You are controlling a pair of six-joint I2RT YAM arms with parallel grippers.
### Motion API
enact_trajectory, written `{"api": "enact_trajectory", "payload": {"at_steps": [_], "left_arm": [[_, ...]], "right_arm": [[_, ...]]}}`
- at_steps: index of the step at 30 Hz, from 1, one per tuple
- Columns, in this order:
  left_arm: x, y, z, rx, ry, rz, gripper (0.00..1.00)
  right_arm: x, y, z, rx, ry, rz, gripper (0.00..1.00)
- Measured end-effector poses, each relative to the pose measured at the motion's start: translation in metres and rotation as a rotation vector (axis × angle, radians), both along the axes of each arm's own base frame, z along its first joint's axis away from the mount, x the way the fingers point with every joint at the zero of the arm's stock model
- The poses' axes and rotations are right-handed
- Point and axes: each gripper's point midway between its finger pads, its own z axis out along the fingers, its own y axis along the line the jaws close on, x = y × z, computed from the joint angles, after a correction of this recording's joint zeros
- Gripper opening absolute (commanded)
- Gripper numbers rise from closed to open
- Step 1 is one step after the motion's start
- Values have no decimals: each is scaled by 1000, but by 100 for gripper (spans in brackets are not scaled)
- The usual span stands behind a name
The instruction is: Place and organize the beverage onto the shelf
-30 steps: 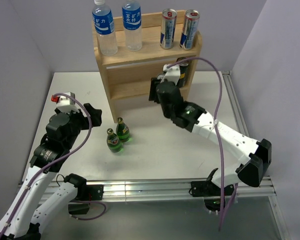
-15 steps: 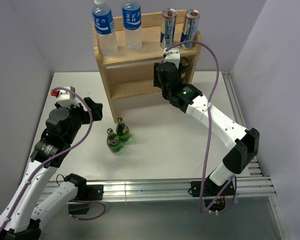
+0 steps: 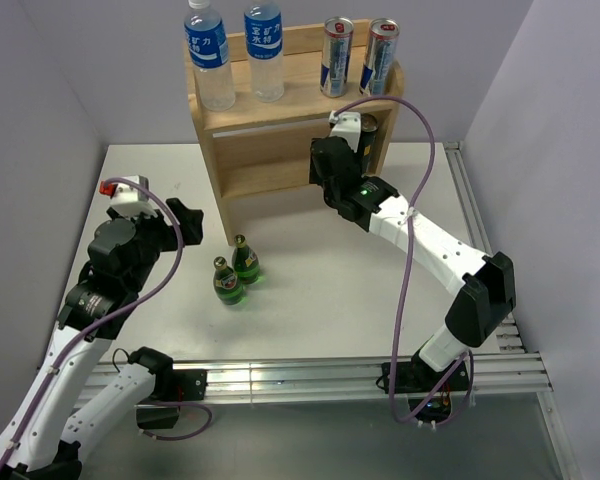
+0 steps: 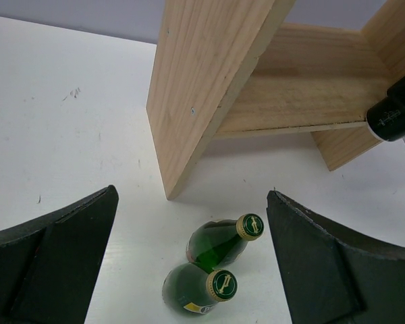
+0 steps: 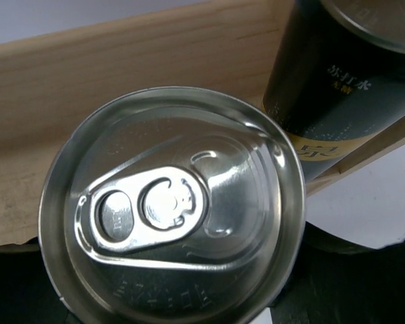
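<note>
The lower level of the shelf comes next: I will move my right gripper away from my base over it, then open beside the black can (image 3: 368, 140).
The light-wood shelf (image 3: 280, 100) stands at the back; its top board carries two water bottles (image 3: 208, 55) and two red-and-silver cans (image 3: 336, 58). A black can (image 3: 368, 140) stands at the right end of the lower tier and also shows in the right wrist view (image 5: 344, 88). My right gripper (image 3: 325, 165) is at the lower tier, shut on a can whose silver top (image 5: 172, 206) fills its wrist view, just left of the black can. Two green bottles (image 3: 238, 270) stand on the table. My left gripper (image 4: 192, 263) is open and empty above them (image 4: 219, 243).
The shelf's left side panel (image 4: 196, 94) reaches the table just behind the green bottles. A metal rail (image 3: 300, 380) runs along the near edge. Grey walls close in left, right and behind.
My right arm has reached forward and down, carrying the can from in front of the shelf into the lower tier beside the black can. My left arm has shifted slightly.
</note>
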Motion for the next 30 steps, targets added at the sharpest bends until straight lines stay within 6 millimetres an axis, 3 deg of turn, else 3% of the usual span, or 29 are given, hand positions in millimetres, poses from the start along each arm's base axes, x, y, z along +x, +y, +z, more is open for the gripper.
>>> {"api": "enact_trajectory", "payload": {"at_steps": [21, 30], "left_arm": [[-5, 3, -3, 32, 5, -6, 99], [-6, 2, -3, 36, 6, -13, 99]], "right_arm": [[34, -4, 5, 18, -68, -129, 0], [36, -4, 7, 31, -82, -136, 0]]}}
